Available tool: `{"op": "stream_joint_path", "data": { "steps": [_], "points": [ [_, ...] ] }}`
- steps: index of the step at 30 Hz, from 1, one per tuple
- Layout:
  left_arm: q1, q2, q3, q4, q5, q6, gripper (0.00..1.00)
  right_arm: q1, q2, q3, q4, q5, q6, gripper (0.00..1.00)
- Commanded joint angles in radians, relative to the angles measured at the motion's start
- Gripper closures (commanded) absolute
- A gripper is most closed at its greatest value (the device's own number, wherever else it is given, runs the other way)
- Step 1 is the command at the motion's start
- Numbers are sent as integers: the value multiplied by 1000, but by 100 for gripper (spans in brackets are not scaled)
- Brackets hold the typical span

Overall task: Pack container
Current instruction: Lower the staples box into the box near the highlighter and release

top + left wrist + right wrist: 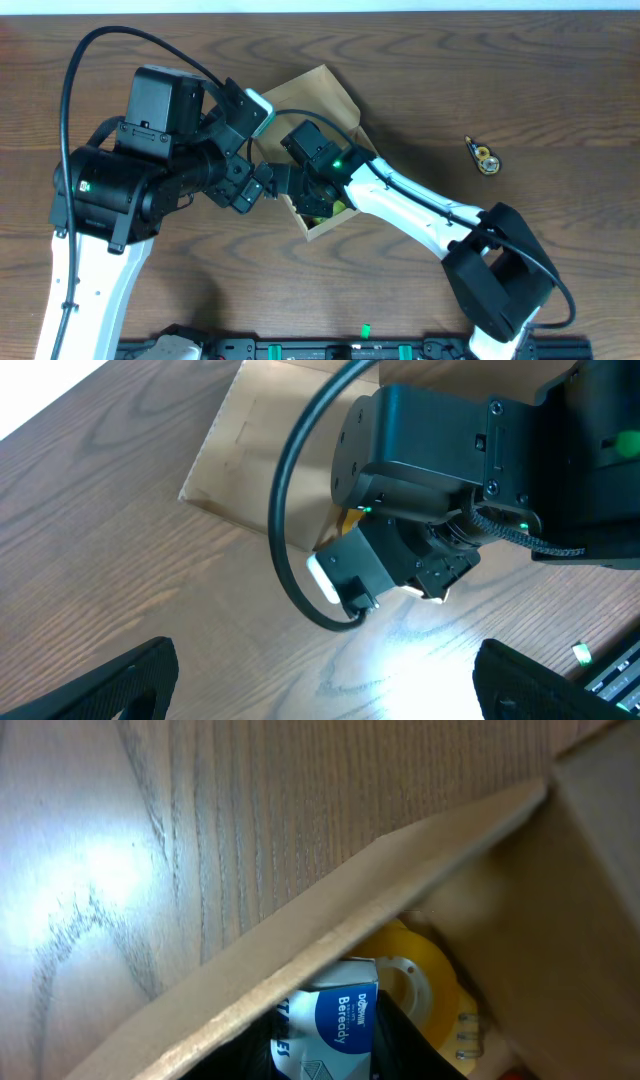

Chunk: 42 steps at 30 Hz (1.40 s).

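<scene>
Next, my right gripper draws back inside the container toward its near corner (315,226) to release the white staples box. That corner lies back of the gripper.
The tan cardboard container (318,92) lies open at the table's middle, its flap lid folded back; the flap also shows in the left wrist view (250,450). My right gripper (320,205) reaches down inside it. In the right wrist view its dark fingers (340,1055) flank a blue-and-white staples box (338,1018) just behind the container's wall (330,935), beside a yellow tape roll (420,982). My left gripper (325,695) is open and empty above bare wood, just left of the container (262,185).
A small yellow-and-black stationery item (484,157) lies on the table at the right. The right arm's wrist (430,470) fills the space in front of my left gripper. A black rail (330,348) runs along the front edge.
</scene>
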Motion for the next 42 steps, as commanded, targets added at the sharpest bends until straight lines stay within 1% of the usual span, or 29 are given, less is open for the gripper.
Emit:
{"op": "stream_joint_path", "data": {
  "steps": [1,5,7,12,20,32,42],
  "points": [
    [1,1,16,-3,-6,6,5,-8,6,-7,5,-38,71,82],
    [1,1,16,-3,-6,6,5,-8,6,-7,3,-35,37,82],
    [1,1,16,-3,-6,6,5,-8,6,-7,-14,-21,-27,82],
    [1,1,16,-3,-6,6,5,-7,6,-7,-69,61,-111,83],
    [1,1,16,-3,-6,6,5,-9,-22,3,-112,75,-146,81],
    [1,1,16,-3,-6,6,5,-38,-71,2,-155,62,-148,79],
    [1,1,16,-3,-6,6,5,-39,-72,2,-192,37,-233,81]
  ]
}}
